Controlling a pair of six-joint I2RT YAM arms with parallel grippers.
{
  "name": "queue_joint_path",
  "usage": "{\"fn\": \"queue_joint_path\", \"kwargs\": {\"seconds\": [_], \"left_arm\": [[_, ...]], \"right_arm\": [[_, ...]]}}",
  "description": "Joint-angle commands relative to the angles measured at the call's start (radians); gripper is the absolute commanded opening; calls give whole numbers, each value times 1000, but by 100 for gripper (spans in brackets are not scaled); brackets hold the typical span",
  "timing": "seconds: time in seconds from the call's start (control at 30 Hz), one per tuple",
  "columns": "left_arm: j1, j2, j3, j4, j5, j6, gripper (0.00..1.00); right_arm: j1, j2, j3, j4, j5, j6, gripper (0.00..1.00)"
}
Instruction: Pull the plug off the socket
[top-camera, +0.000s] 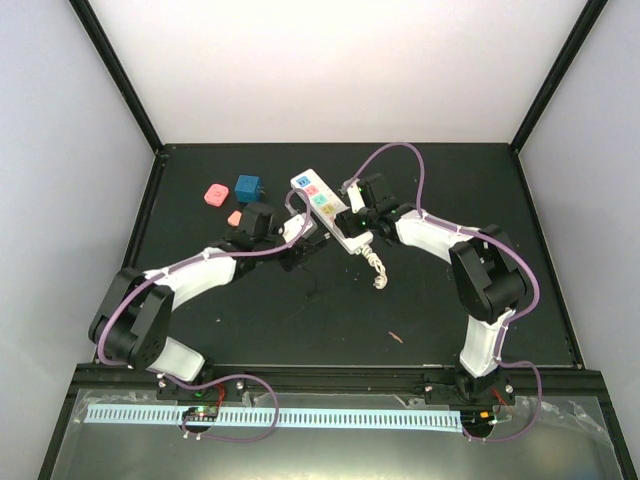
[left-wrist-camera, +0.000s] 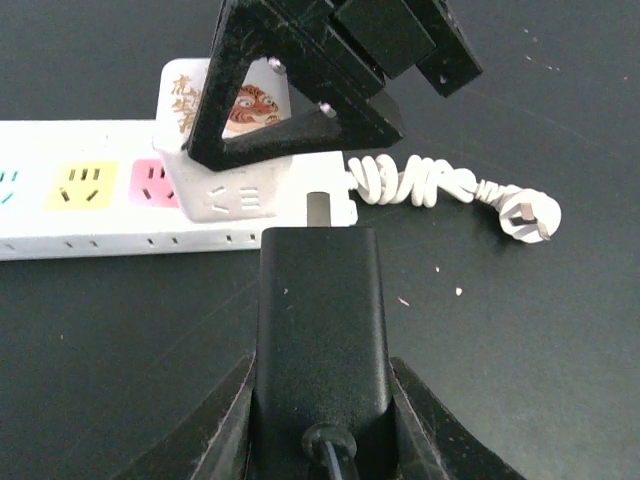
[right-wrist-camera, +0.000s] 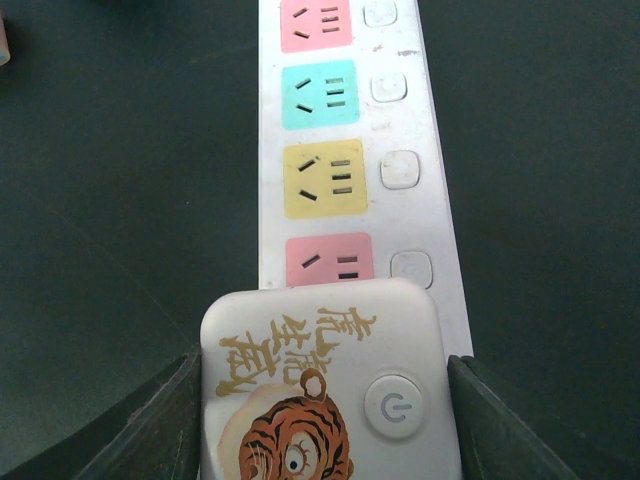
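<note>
I will next carry the plug past the pink pieces with my left gripper and lower it to let it go, because there is clear mat to its left in the top view.
The socket (top-camera: 318, 198) is a long white power strip lying slantwise mid-table; its pastel outlets (right-wrist-camera: 322, 180) run away from a raised white end block (right-wrist-camera: 320, 390) with a tiger print and a power button. My right gripper (right-wrist-camera: 322, 362) is shut on that block, one finger against each side. A black plug (left-wrist-camera: 320, 300) with a cable at its rear sits between my left gripper's (left-wrist-camera: 320, 365) fingers, which are shut on it. Its bare metal tip (left-wrist-camera: 318, 207) points at the block's side; whether it is still inserted I cannot tell. From above, both grippers (top-camera: 300, 237) (top-camera: 352, 218) flank the strip's near end.
The strip's short coiled white cord (left-wrist-camera: 440, 185) lies on the mat beyond the block, ending in its own plug (left-wrist-camera: 525, 215). A blue cube (top-camera: 248, 187) and two pink pieces (top-camera: 215, 193) sit at the back left. Black frame posts bound the dark mat.
</note>
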Motion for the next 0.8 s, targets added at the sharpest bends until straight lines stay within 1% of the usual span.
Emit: {"fn": "queue_joint_path", "kwargs": {"seconds": [0.0, 0.07, 0.17, 0.2, 0.23, 0.4, 0.47, 0.53, 0.67, 0.7, 0.77], "left_arm": [[35, -53, 50, -99, 58, -4, 8], [65, -71, 71, -145, 62, 1, 9], [140, -96, 99, -196, 78, 5, 9], [169, -102, 108, -211, 82, 9, 9], [196, -112, 120, -223, 86, 14, 9], [335, -119, 150, -267, 117, 13, 10], [386, -111, 158, -277, 136, 1, 10], [440, -99, 164, -284, 153, -6, 10], [560, -41, 206, -310, 157, -6, 11], [590, -17, 222, -317, 162, -13, 11], [652, 36, 259, -334, 182, -26, 11]], "right_arm": [[-19, 75, -49, -141, 20, -9, 7], [-19, 73, -45, -145, 15, -9, 11], [-19, 68, -45, -144, 8, -11, 17], [-18, 66, -47, -141, 6, -12, 21], [-19, 66, -49, -139, 6, -12, 27], [-19, 57, -50, -135, -6, -10, 46], [-19, 53, -50, -131, -7, -9, 59], [-18, 48, -51, -128, -8, -9, 65], [-19, 35, -50, -128, -20, -13, 80], [-19, 30, -50, -129, -22, -14, 83], [-19, 22, -53, -126, -26, -14, 85]]}}
